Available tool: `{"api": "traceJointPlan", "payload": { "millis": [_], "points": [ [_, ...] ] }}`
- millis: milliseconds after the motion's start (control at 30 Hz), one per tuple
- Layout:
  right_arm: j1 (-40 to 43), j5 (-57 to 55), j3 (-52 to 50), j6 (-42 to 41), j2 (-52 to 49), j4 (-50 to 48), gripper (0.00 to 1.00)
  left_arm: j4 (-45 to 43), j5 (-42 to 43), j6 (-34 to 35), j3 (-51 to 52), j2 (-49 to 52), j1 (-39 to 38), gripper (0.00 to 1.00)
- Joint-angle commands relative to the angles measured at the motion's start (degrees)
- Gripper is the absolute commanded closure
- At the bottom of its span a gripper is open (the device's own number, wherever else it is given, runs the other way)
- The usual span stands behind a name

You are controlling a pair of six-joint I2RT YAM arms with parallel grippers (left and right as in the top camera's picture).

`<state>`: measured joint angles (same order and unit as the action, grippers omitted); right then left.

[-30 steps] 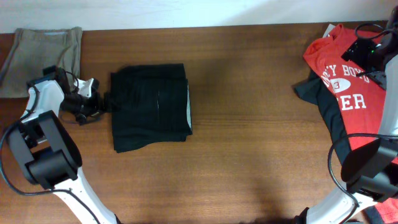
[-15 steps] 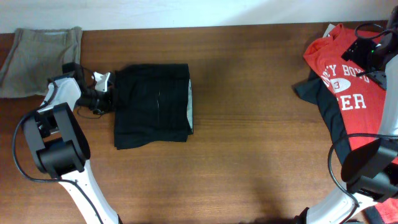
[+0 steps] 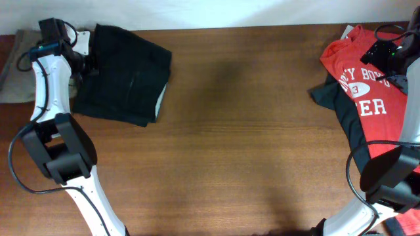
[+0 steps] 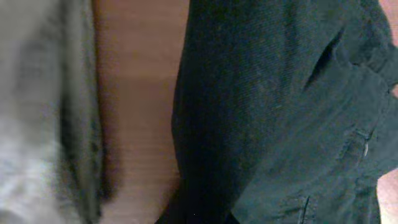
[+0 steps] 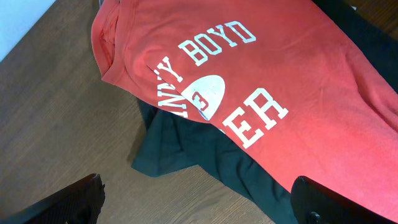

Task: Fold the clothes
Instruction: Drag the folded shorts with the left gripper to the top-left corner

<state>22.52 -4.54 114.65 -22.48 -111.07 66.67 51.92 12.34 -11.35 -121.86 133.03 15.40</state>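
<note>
The folded tan garment (image 3: 14, 75) (image 4: 43, 112) lies to the left of my left gripper in the overhead view, so I should pull the black garment that way onto it and let go.
The folded black garment (image 3: 125, 72) lies skewed at the table's far left. My left gripper (image 3: 85, 56) is shut on its left edge. In the left wrist view the black cloth (image 4: 280, 112) fills the right side and hides the jaws at the bottom. A folded tan garment (image 3: 14, 75) (image 4: 43, 112) lies just left of it, with a strip of bare wood between them. At the far right, a red shirt with white lettering (image 3: 367, 92) (image 5: 261, 81) lies on a dark garment (image 3: 335, 98) (image 5: 205, 155). My right gripper (image 3: 387, 56) (image 5: 199, 211) hangs open above them, holding nothing.
The wooden table (image 3: 249, 144) ends at a white wall along the back. The tan garment lies at the left edge. The red shirt pile runs off the right edge. My left arm (image 3: 49, 98) stretches along the left side.
My left gripper has shut on the black garment's left edge and dragged it back and left toward the tan garment, turning it askew. The right arm has not moved.
</note>
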Motion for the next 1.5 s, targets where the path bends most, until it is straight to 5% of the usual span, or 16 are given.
{"api": "traceJointPlan", "payload": {
  "millis": [0, 67, 633, 967, 1067, 1100, 1233, 1267, 1300, 1367, 1467],
  "points": [
    [0.02, -0.68, 0.66, -0.28, 0.28, 0.02, 0.01, -2.08, -6.86, 0.15, -5.27, 0.37, 0.42, 0.99],
    [0.02, -0.68, 0.66, -0.28, 0.28, 0.02, 0.01, -3.67, -12.22, 0.2, -7.61, 0.37, 0.7, 0.99],
    [0.02, -0.68, 0.66, -0.31, 0.28, 0.02, 0.01, -13.9, -15.34, -3.32, -15.98, 0.59, 6.69, 0.99],
    [0.02, -0.68, 0.66, -0.28, 0.28, 0.02, 0.01, -25.9, -23.34, -3.3, -15.98, 9.88, 11.37, 0.99],
    [0.02, -0.68, 0.66, -0.28, 0.28, 0.02, 0.01, -29.05, -23.58, -3.3, -15.98, 11.52, 12.94, 0.59],
    [0.0, -0.68, 0.66, -0.28, 0.31, 0.02, 0.01, -29.62, -23.61, -3.3, -15.98, 11.52, 13.27, 0.28],
    [0.0, -0.66, 0.66, -0.31, 0.28, 0.02, 0.01, -26.05, -23.71, -2.75, -16.0, 9.16, 12.11, 0.33],
    [0.0, -0.66, 0.66, -0.28, 0.28, 0.02, 0.01, -22.29, -23.71, -0.46, -16.0, 8.9, 11.47, 0.47],
    [0.0, -0.68, 0.66, -0.28, 0.28, 0.02, 0.01, -14.67, -23.69, 3.61, -15.96, 9.09, 10.71, 0.87],
    [0.0, -0.68, 0.66, -0.28, 0.28, 0.02, 0.01, -8.28, -23.02, 8.28, -15.52, 10.08, 10.64, 0.99],
    [0.02, -0.68, 0.66, -0.28, 0.28, 0.02, 0.01, -5.81, -22.67, 8.37, -11.47, 10.64, 11.15, 0.99]
  ]
}}
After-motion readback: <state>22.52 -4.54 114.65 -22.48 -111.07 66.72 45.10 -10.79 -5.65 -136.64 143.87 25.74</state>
